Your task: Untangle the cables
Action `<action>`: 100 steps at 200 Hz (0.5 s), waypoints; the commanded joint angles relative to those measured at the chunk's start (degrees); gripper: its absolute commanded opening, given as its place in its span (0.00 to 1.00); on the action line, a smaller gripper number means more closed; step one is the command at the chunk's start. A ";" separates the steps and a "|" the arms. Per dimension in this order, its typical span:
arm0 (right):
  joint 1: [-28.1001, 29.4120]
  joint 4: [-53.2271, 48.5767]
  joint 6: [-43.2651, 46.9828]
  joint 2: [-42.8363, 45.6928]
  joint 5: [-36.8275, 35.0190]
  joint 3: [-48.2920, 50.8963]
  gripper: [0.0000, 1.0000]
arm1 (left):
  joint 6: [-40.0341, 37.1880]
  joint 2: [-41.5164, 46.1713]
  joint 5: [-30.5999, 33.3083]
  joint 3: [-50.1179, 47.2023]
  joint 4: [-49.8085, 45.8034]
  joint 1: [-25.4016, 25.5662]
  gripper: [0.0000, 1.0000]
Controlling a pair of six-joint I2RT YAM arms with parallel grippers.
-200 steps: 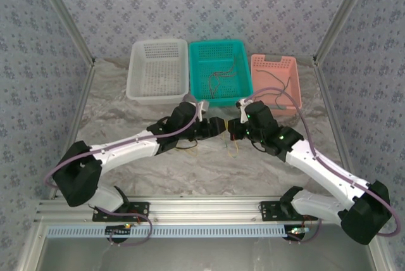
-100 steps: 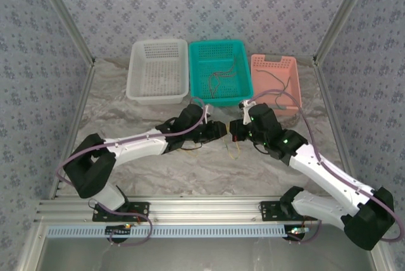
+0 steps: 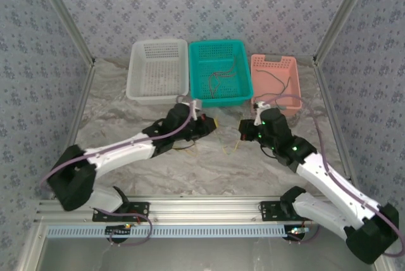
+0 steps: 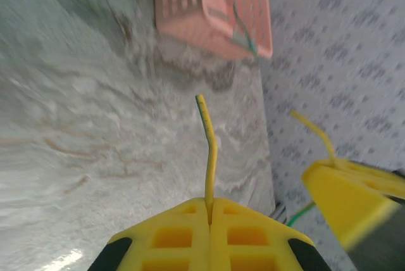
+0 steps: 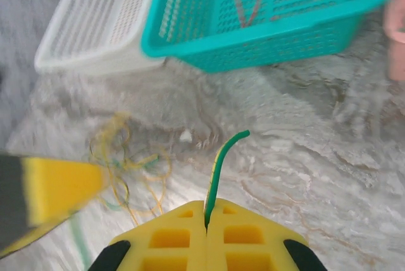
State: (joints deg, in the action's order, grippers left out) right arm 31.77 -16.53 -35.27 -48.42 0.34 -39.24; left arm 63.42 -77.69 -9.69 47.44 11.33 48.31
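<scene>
The cable between the grippers is slack, so my right gripper next will ease slightly back over the open tabletop, turning to the loose tangle, then release the green cable.
My left gripper is shut on a thin yellow cable whose free end sticks up past the fingertips. My right gripper is shut on a green cable with a curved free end. A loose tangle of yellow and green cables lies on the table beyond the right gripper. From above, the left gripper and right gripper stand a short gap apart over the table's middle, with thin cable strands hanging between and below them.
Three baskets line the back: white basket, teal basket holding thin cables, and pink basket with a dark cable. Patterned walls close in both sides. A metal rail runs along the near edge.
The left gripper has shut on the yellow cable. Both grippers have drawn apart, the left going left and the right going right, widening the gap between them.
</scene>
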 commanded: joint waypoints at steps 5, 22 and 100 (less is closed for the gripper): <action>-4.43 1.70 -21.12 7.88 -3.48 7.37 0.00 | 2.19 10.86 10.80 -5.04 2.54 -3.36 0.00; -1.07 0.21 -35.65 10.37 -7.63 10.67 0.00 | 2.08 14.70 13.26 -6.33 5.02 -4.75 0.00; 16.54 3.24 -67.55 5.08 -15.44 17.69 0.00 | 1.92 17.95 7.07 -0.75 7.21 -15.18 0.00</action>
State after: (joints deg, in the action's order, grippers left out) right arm 46.28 -10.04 -90.74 -41.17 -9.82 -25.85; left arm 65.04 -61.80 -5.52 41.91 13.30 36.60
